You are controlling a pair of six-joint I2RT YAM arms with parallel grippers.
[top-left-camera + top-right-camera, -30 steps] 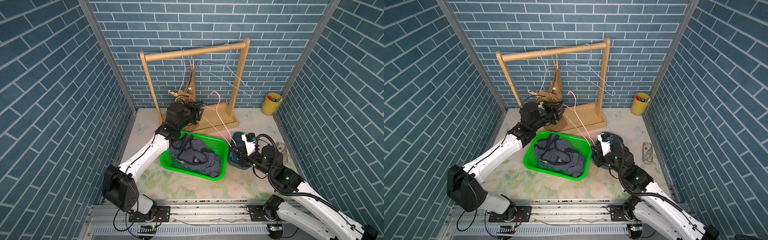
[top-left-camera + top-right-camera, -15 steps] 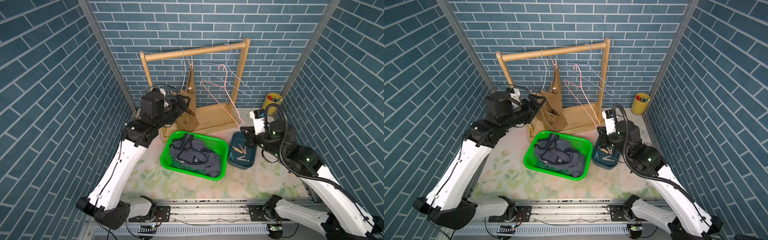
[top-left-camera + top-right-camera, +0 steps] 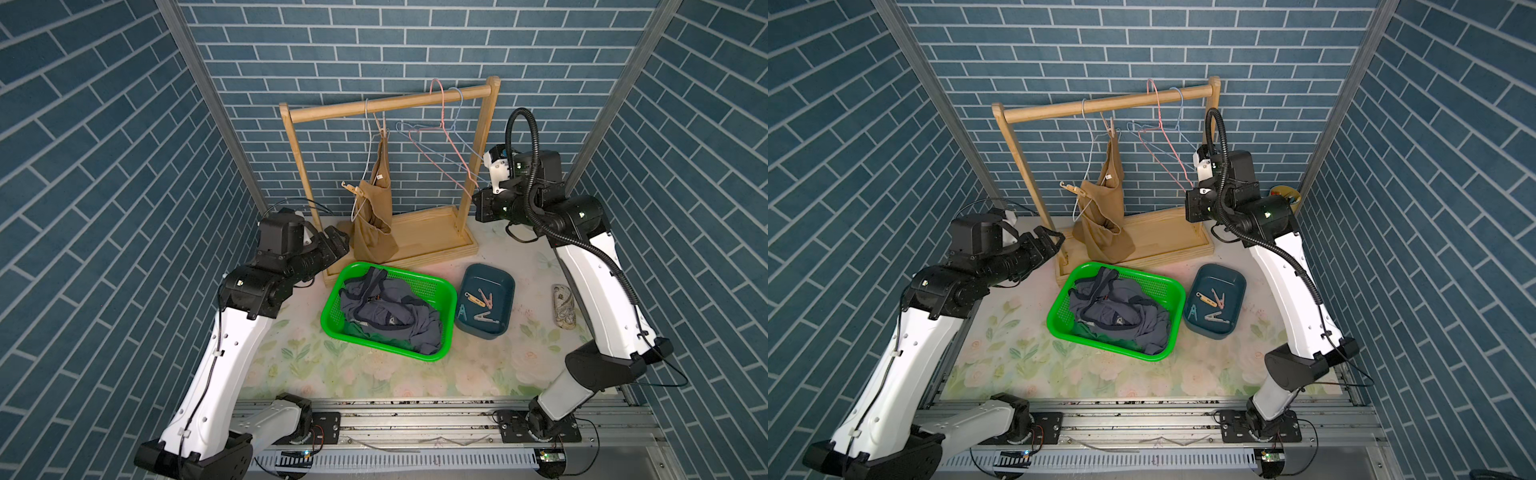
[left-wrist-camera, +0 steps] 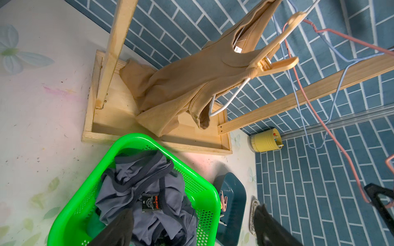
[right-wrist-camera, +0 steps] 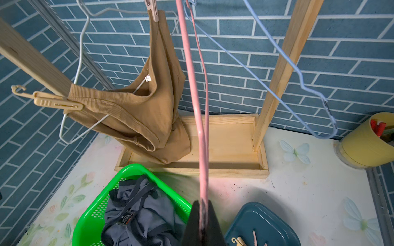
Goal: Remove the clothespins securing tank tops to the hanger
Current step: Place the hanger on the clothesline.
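The pink hanger slides toward the bare part of the rack's bar (image 3: 412, 102), on the tan tank top's side of my right gripper, next, and then its corner is released.
A tan tank top (image 3: 376, 220) hangs bunched on a white hanger from the wooden rack (image 3: 395, 102). A tan clothespin (image 3: 353, 189) (image 5: 55, 103) (image 4: 270, 64) and a pink clothespin (image 3: 1109, 126) (image 5: 152, 8) clip it to that hanger. My left gripper (image 3: 336, 245) (image 4: 191, 230) is open and empty, left of the top. My right gripper (image 3: 478, 195) (image 5: 202, 225) is shut on the lower corner of a bare pink hanger (image 3: 442, 120) hooked over the rail. The grey-blue tank top (image 3: 386, 311) lies in the green basket (image 3: 449, 291) over a green one (image 3: 361, 330).
A teal tray (image 3: 503, 282) right of the basket holds several loose clothespins (image 3: 478, 300). A bare blue hanger (image 3: 457, 137) hangs beside the pink one. A yellow cup (image 5: 366, 144) stands in the back right corner. A small patterned object (image 3: 563, 305) lies on the table's right side.
My right arm has lifted the pink hanger from beside the basket up to the rail. My left gripper has opened and drawn back left of the tan top.
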